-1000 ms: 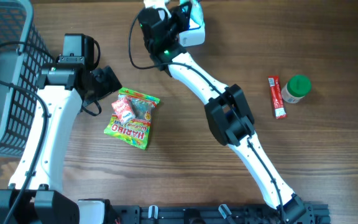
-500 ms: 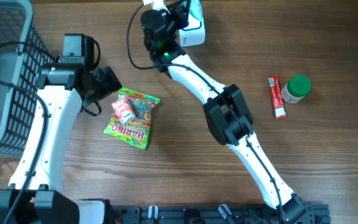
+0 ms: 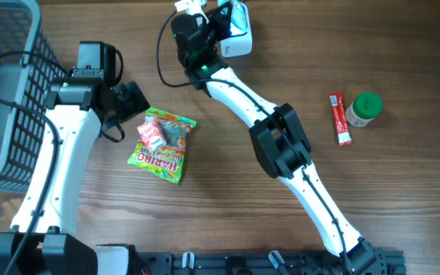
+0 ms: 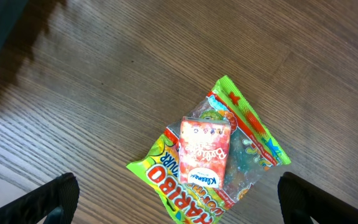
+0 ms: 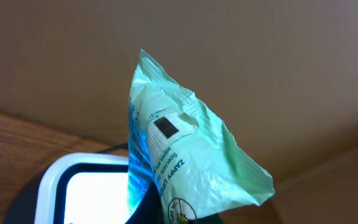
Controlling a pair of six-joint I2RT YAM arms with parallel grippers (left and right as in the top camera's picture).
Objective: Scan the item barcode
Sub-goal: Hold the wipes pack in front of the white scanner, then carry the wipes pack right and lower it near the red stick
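The packet (image 3: pixel 241 13) goes back and to the right in the overhead view next, my right gripper lowering to release it beside the red stick pack, where bare tabletop shows.
My right gripper (image 3: pixel 226 19) is shut on a pale green wipes packet (image 3: pixel 241 13) at the table's far edge. It holds the packet just above the white scanner (image 3: pixel 240 44). In the right wrist view the packet (image 5: pixel 191 146) stands upright from my gripper (image 5: pixel 185 216), and blue light falls on the edge facing the scanner's lit window (image 5: pixel 89 190). A small black label (image 5: pixel 165 127) shows on the packet. My left gripper (image 3: pixel 134 99) hangs open over a Haribo bag (image 4: pixel 257 146) with a red tissue pack (image 4: pixel 205 151) lying on it. Its fingertips (image 4: pixel 51 199) stand wide apart.
A grey wire basket (image 3: pixel 6 92) stands at the left edge. A red stick pack (image 3: pixel 341 118) and a small green-lidded bottle (image 3: pixel 363 109) lie at the right. My right arm's black cable (image 3: pixel 161 53) loops left of the scanner. A cardboard wall (image 5: pixel 260 56) rises behind the scanner.
My right wrist has edged slightly left with the packet over the scanner. The left arm and the Haribo bag have not moved.
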